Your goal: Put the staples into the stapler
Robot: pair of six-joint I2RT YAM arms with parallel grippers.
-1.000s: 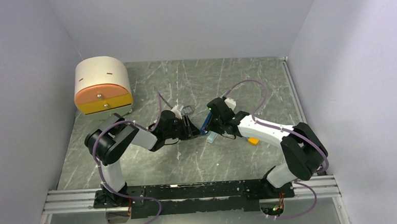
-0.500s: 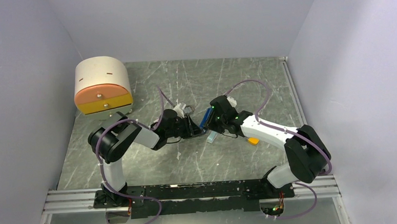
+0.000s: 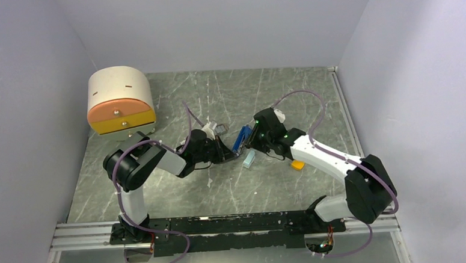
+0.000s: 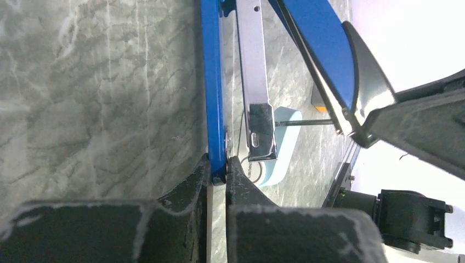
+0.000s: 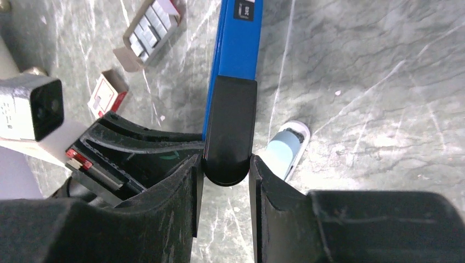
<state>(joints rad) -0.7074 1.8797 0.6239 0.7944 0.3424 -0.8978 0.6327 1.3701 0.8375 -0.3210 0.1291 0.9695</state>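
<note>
The stapler's top arm is only partly open, so the robot's right gripper needs to swing outward past the stapler's hinge over the bare tabletop there and let go of the black tip of the top arm.
The blue stapler (image 3: 240,139) is held off the table between both arms, spread open. In the left wrist view its thin blue base (image 4: 213,82), silver magazine rail (image 4: 255,71) and blue top arm (image 4: 321,44) fan apart. My left gripper (image 4: 219,167) is shut on the end of the base. My right gripper (image 5: 226,164) is shut on the black tip of the top arm (image 5: 230,129). In the top view both grippers, left (image 3: 227,151) and right (image 3: 250,141), meet at the stapler. Grey staples (image 5: 155,26) lie in an open cardboard tray beyond, with a red-and-white box (image 5: 108,92) beside it.
A pale-blue piece (image 3: 249,160) lies on the table just under the stapler. An orange block (image 3: 297,164) sits by the right forearm. A round-topped drawer unit (image 3: 120,100) stands at the back left. Walls close in on three sides.
My left gripper has closed onto the stapler's base. The right gripper has moved a little right and away, drawing the top arm with it.
</note>
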